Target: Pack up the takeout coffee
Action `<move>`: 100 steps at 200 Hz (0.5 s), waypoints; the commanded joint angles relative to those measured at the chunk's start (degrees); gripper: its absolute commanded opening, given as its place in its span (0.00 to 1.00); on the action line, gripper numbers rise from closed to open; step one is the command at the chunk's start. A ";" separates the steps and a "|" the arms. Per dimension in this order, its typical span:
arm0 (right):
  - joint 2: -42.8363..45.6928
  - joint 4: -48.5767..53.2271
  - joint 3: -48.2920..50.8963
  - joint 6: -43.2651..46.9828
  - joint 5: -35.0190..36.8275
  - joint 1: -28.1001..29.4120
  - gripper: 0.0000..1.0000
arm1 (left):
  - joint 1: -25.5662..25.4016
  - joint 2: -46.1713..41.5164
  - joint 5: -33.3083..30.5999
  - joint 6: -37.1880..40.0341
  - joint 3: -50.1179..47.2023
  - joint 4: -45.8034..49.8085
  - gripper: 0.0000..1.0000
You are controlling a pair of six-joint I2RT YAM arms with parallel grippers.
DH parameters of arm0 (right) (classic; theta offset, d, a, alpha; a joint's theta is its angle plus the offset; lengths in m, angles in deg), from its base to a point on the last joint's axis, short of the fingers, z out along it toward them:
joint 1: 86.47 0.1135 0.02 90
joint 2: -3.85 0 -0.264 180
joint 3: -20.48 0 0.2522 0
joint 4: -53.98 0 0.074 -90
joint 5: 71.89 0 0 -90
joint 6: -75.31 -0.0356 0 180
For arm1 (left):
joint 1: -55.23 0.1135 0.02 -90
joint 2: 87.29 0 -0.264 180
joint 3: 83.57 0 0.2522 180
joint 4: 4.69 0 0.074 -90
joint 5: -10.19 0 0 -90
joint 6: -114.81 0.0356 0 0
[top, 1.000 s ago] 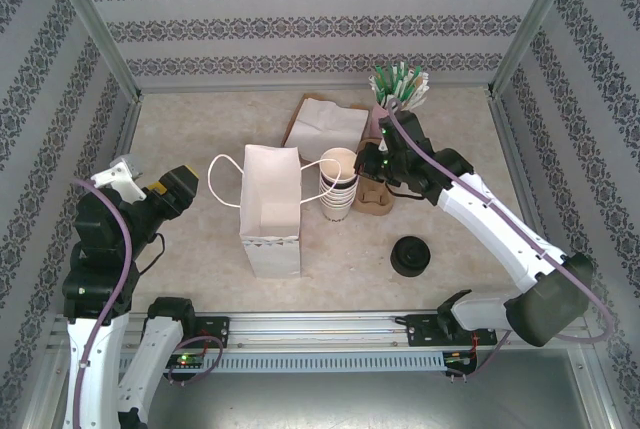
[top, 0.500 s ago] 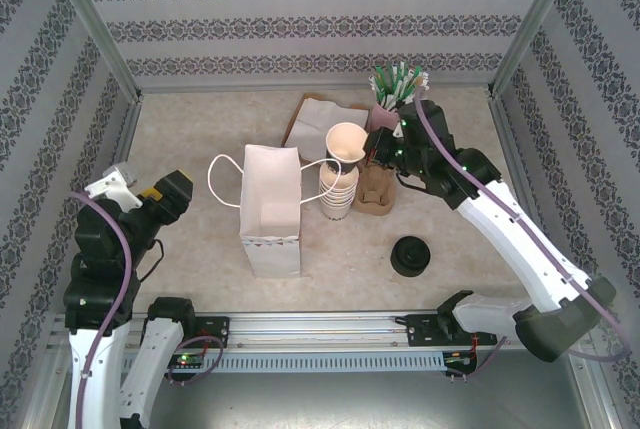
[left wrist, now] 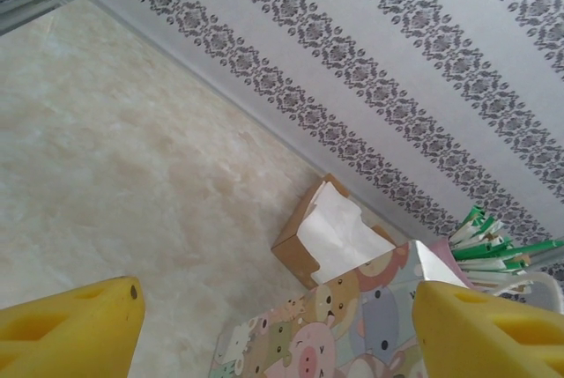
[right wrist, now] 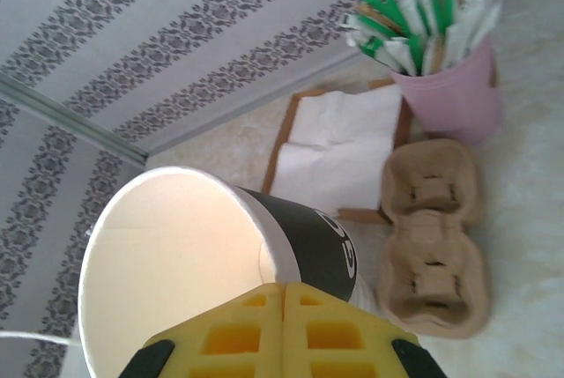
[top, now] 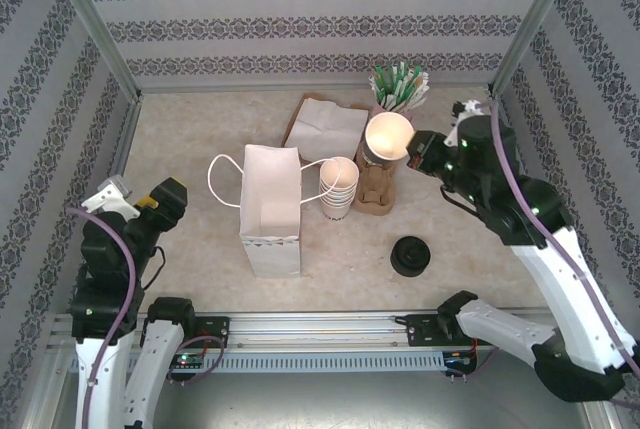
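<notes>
My right gripper should next carry the cup back, lower it onto the bare tabletop beside the black lids, which is below and back, and let go of the cup's rim.
My right gripper (top: 412, 149) (right wrist: 284, 294) is shut on the rim of a lidless cream paper cup (top: 388, 135) (right wrist: 176, 255) with a black sleeve, held tilted in the air above the brown cup carrier (top: 376, 191) (right wrist: 432, 237). A coffee cup capped with a lid is out of view. The stack of lidless cups (top: 338, 185) stands beside the white paper bag (top: 270, 211), and the low stack of black lids (top: 410, 255) sits in front. My left gripper (top: 135, 199) (left wrist: 273, 334) is open and empty at the near left.
A pink cup of green-and-white stirrers (top: 398, 89) (right wrist: 449, 100) and a brown napkin box (top: 325, 124) (left wrist: 330, 237) stand at the back. The bag's cartoon-printed side (left wrist: 352, 325) faces the left wrist camera. Patterned walls enclose the table.
The right gripper pulled one cup off the stack, lifted it and carried it right, over the carrier. The left arm sank slightly.
</notes>
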 commanded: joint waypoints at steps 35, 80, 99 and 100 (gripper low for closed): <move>6.35 13.60 7.82 -0.77 1.59 -0.47 0.00 | 0.60 -0.46 -0.48 -2.47 -3.31 -1.66 0.79; 9.23 10.47 19.26 -3.86 -4.73 1.43 0.00 | 0.60 -0.52 -0.26 -3.12 -5.02 0.08 0.78; 9.87 7.49 23.87 -5.43 -4.82 4.18 0.00 | 0.52 -0.51 0.01 -3.33 -6.20 0.87 0.78; 9.91 7.22 24.15 -5.61 -4.86 4.32 0.00 | 0.51 -0.55 0.08 -3.32 -6.25 0.90 0.78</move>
